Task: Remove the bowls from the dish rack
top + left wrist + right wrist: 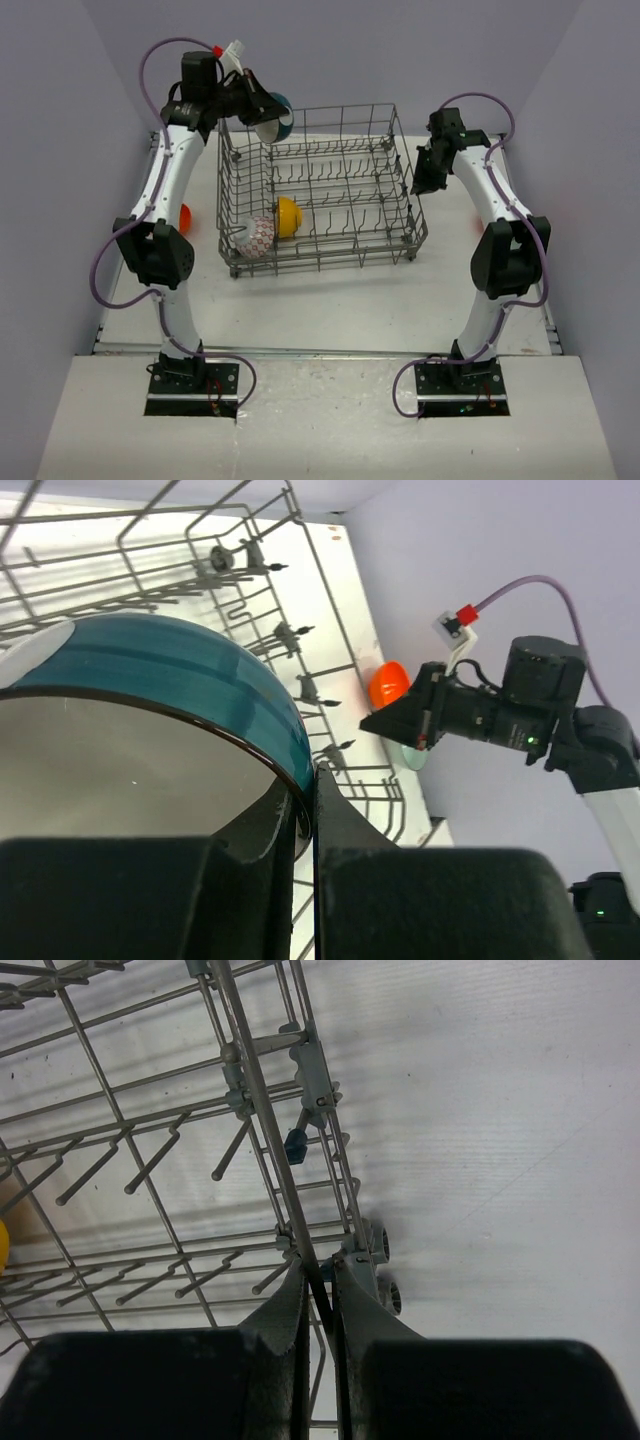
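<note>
My left gripper will swing back over the orange bowl, lower and release, since that bowl lies clear of the rack [330, 200], below and leftward in the top view.
The grey wire dish rack [330, 200] stands mid-table. My left gripper [258, 110] is shut on the rim of the teal-blue bowl [276, 117], held in the air above the rack's far left corner; in the left wrist view the bowl [170, 670] fills the left side with its rim between my fingers [312, 800]. A yellow bowl [287, 216] and a white bowl with red pattern [257, 237] lie in the rack's near left part. My right gripper [420, 180] is shut on the rack's right top wire [290, 1200]. An orange bowl [185, 215] sits on the table left of the rack.
Another orange bowl [388, 683] shows in the left wrist view beside a pale bowl [412, 755] partly hidden behind the arm. Purple walls close in on both sides and at the back. Open white table lies in front of the rack [330, 300].
</note>
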